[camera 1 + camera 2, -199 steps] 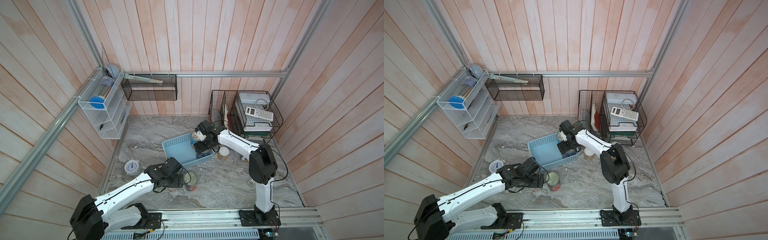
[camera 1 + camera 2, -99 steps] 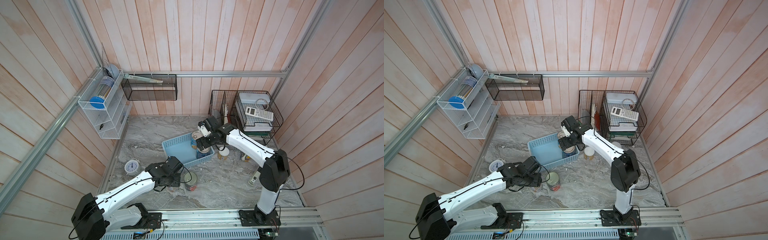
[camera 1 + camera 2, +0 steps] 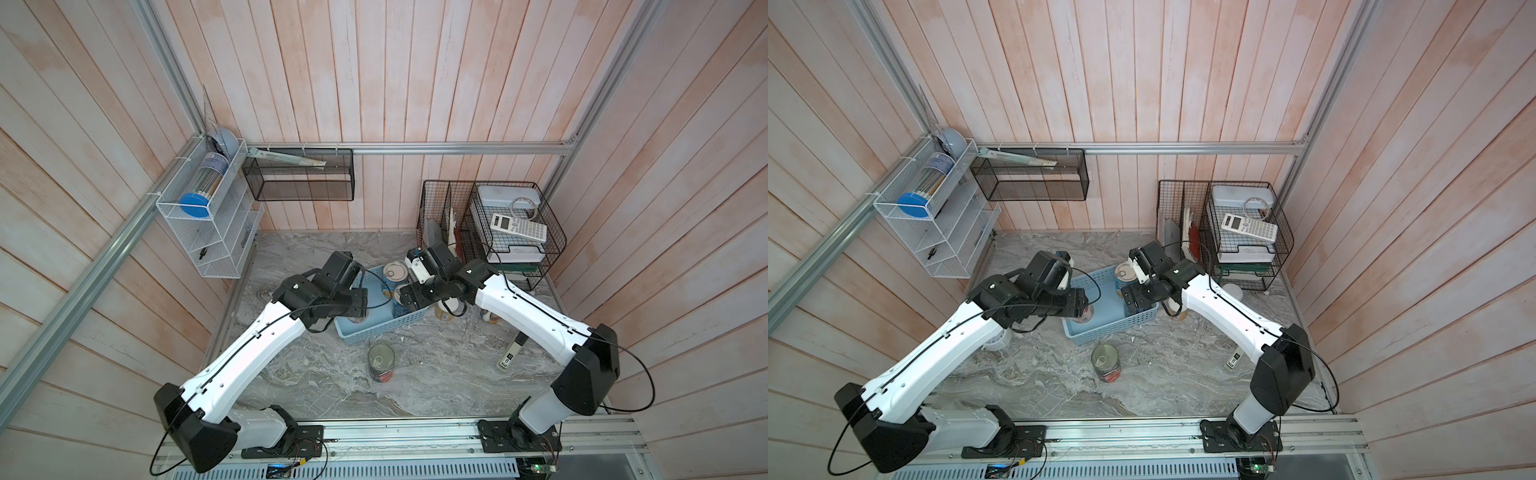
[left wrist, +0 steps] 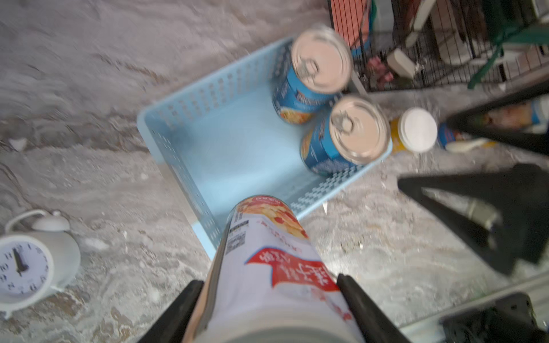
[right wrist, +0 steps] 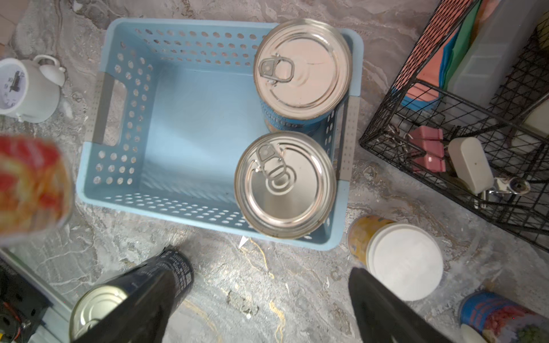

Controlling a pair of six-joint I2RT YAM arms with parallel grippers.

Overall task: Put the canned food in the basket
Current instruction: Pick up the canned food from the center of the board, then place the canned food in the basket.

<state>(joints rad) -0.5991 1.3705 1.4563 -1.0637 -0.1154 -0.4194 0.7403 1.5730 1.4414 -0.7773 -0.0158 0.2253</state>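
The basket's far clock-side corner (image 4: 176, 128) is clear of blue cans and lies outward and below. I will move my left gripper outward next, lower the can there and let it go.
My left gripper (image 4: 269, 282) is shut on a white-and-red-labelled can (image 4: 267, 255), held tilted over the near-left rim of the light-blue basket (image 3: 376, 330) (image 3: 1100, 332) (image 4: 166, 118) (image 5: 118, 89); in a top view the left gripper (image 3: 1077, 305) hides most of it. Two blue cans (image 5: 303, 65) (image 5: 282, 184) stand upright in the basket's right end. My right gripper (image 5: 266, 267) (image 3: 409, 297) hangs open above that end, nothing between its fingers. A red can (image 3: 381, 361) (image 3: 1105, 361) stands on the table in front. A yellow white-lidded can (image 5: 404, 261) and another can (image 5: 499, 317) stand right of the basket.
A white alarm clock (image 4: 26, 267) (image 5: 23, 86) sits left of the basket. Black wire organisers (image 3: 498, 232) holding a remote control (image 3: 517, 226) fill the back right corner. A white wire rack (image 3: 203, 220) and a black mesh shelf (image 3: 299, 178) hang on the walls. A small stick-like device (image 3: 510, 357) lies front right.
My left gripper has shut on the white-and-red can and carried it from beside the red can up to the basket's near-left rim. The right arm's elbow swung right; its gripper stayed open.
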